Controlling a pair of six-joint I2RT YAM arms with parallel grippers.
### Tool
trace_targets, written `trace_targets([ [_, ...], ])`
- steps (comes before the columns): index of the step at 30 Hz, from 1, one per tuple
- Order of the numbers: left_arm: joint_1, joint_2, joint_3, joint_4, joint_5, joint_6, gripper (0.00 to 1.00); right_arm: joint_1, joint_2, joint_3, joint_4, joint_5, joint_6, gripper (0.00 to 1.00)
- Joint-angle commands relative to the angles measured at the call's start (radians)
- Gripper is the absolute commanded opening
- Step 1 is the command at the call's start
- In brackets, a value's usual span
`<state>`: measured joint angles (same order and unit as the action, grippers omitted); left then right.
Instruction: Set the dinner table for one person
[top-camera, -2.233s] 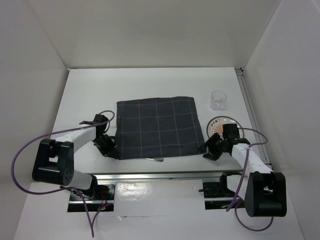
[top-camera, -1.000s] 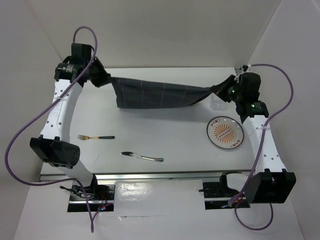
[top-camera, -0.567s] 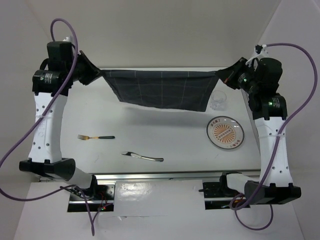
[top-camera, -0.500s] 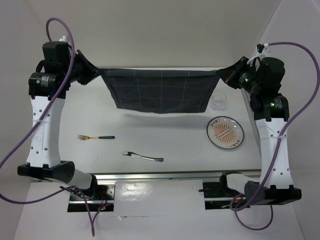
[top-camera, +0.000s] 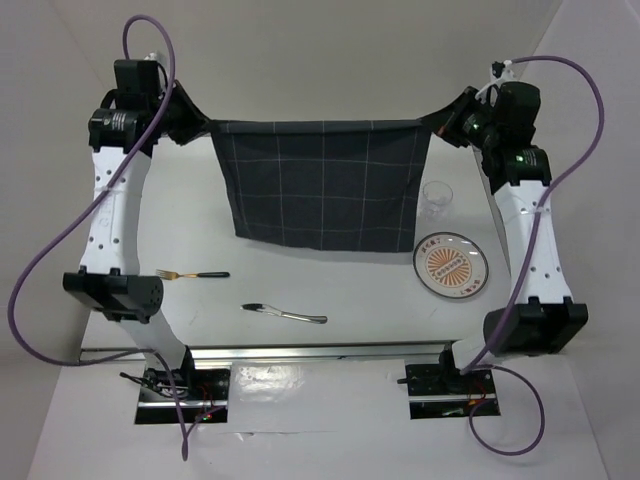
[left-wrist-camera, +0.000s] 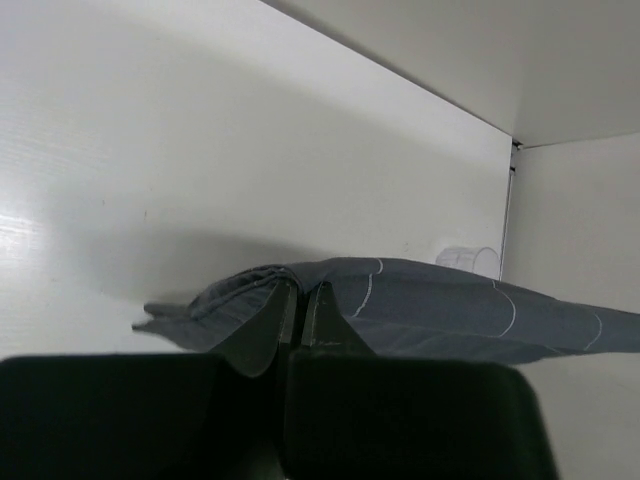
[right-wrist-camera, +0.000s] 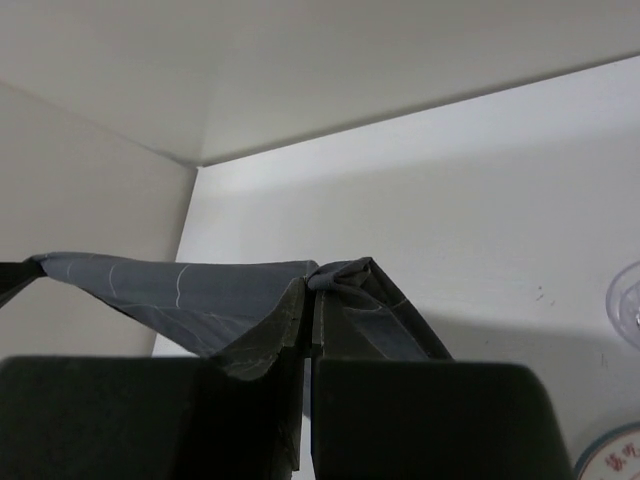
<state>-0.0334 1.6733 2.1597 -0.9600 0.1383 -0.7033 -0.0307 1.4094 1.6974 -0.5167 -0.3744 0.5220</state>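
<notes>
The cloth hangs stretched above the table, so my right gripper should next lower and pull back a little to lay its corner around the table's middle, just left of the plate.
A dark grey cloth (top-camera: 325, 185) with thin pale grid lines hangs stretched in the air above the white dinner table (top-camera: 330, 290). My left gripper (top-camera: 203, 127) is shut on its upper left corner, my right gripper (top-camera: 437, 122) on its upper right corner. In the left wrist view the cloth (left-wrist-camera: 430, 310) bunches between the fingertips of the left gripper (left-wrist-camera: 302, 292). The right wrist view shows the cloth (right-wrist-camera: 180, 285) pinched in the right gripper (right-wrist-camera: 311, 285). The cloth's lower edge hangs over the table's middle.
A gold fork with a dark handle (top-camera: 192, 274) lies on the left of the table. A silver knife (top-camera: 285, 313) lies near the front edge. A round plate with an orange pattern (top-camera: 450, 265) sits at the right, and a clear glass (top-camera: 436, 199) stands behind it.
Both arms have lifted the held corners high and farther back. The cloth now hangs down as a longer, fuller sheet. Earlier it lay flat over part of the knife.
</notes>
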Motion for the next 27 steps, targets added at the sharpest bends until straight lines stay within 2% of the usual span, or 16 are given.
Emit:
trace_targets([
  [1, 0.041, 0.087, 0.161, 0.044, 0.026, 0.051, 0.00, -0.012, 0.065, 0.065, 0.151, -0.007, -0.027, 0.00],
  [3, 0.059, 0.157, 0.219, 0.056, 0.070, 0.051, 0.00, -0.012, 0.135, 0.115, 0.204, -0.008, -0.027, 0.00],
  [7, 0.124, 0.232, 0.219, 0.187, 0.246, -0.021, 0.00, -0.012, 0.247, 0.197, 0.280, -0.029, -0.017, 0.00],
  [9, 0.145, 0.259, 0.219, 0.221, 0.279, -0.048, 0.00, -0.012, 0.293, 0.228, 0.290, -0.029, -0.007, 0.00],
  [11, 0.145, 0.269, 0.219, 0.236, 0.290, -0.048, 0.00, -0.012, 0.302, 0.219, 0.314, -0.066, 0.003, 0.00],
  [14, 0.155, 0.229, 0.143, 0.247, 0.280, -0.036, 0.00, -0.012, 0.269, 0.105, 0.323, -0.075, 0.003, 0.00],
  [18, 0.155, 0.093, -0.143, 0.305, 0.244, 0.002, 0.00, -0.012, 0.134, -0.195, 0.369, -0.075, -0.007, 0.00],
  [19, 0.155, 0.063, -0.288, 0.319, 0.244, 0.011, 0.00, -0.012, 0.082, -0.309, 0.383, -0.075, -0.007, 0.00],
  [21, 0.155, 0.007, -0.426, 0.319, 0.213, 0.021, 0.00, -0.012, 0.042, -0.408, 0.383, -0.107, -0.022, 0.00],
  [22, 0.155, -0.054, -0.569, 0.334, 0.213, 0.021, 0.00, -0.003, 0.010, -0.453, 0.383, -0.122, -0.042, 0.00],
  [24, 0.155, -0.108, -0.716, 0.359, 0.201, 0.021, 0.00, 0.009, -0.018, -0.574, 0.341, -0.127, -0.063, 0.00],
  [25, 0.155, -0.145, -0.839, 0.359, 0.201, 0.010, 0.00, 0.009, -0.050, -0.643, 0.325, -0.109, -0.074, 0.00],
  [26, 0.155, -0.156, -0.892, 0.359, 0.192, 0.001, 0.08, 0.018, -0.062, -0.675, 0.308, -0.097, -0.085, 0.07],
  [27, 0.155, -0.156, -0.935, 0.342, 0.182, 0.001, 0.32, 0.018, -0.075, -0.705, 0.291, -0.097, -0.085, 0.27],
])
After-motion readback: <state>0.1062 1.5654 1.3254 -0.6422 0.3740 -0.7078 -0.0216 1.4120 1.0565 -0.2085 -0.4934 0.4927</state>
